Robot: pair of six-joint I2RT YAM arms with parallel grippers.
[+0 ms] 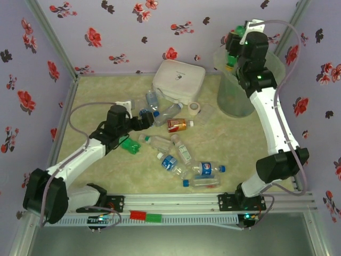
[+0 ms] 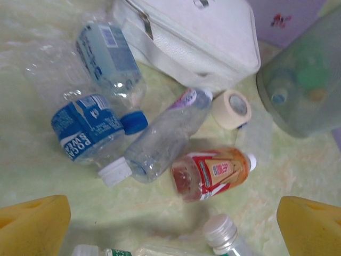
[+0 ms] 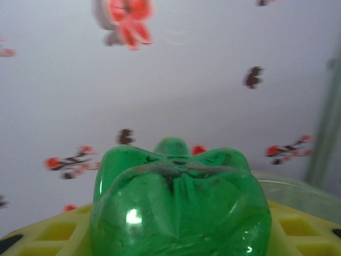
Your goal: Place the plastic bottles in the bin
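The bin's opening is below my right gripper, so the gripper will next tilt down and lower over it to release the green bottle (image 1: 231, 57) inside the bin's rim.
My right gripper (image 1: 235, 45) is shut on a green bottle (image 1: 231, 57) with a yellow cap, held above the rim of the translucent grey-green bin (image 1: 234, 96) at the back right. In the right wrist view the bottle's green base (image 3: 181, 202) sits between the yellow fingers (image 3: 48, 234). My left gripper (image 1: 143, 120) is open above the table, its yellow fingers (image 2: 32, 224) wide apart. Ahead of it lie an amber bottle (image 2: 210, 172), a clear bottle (image 2: 160, 138) and two blue-labelled bottles (image 2: 88, 128). Several more bottles (image 1: 170, 162) lie mid-table, one of them green (image 1: 129, 145).
A white rounded box (image 1: 179, 80) stands at the back centre, with a small tape roll (image 1: 194, 108) in front of it. Floral walls close the left, back and right sides. Bottles show dimly through the bin wall (image 2: 306, 96). A metal rail (image 1: 176, 202) runs along the near edge.
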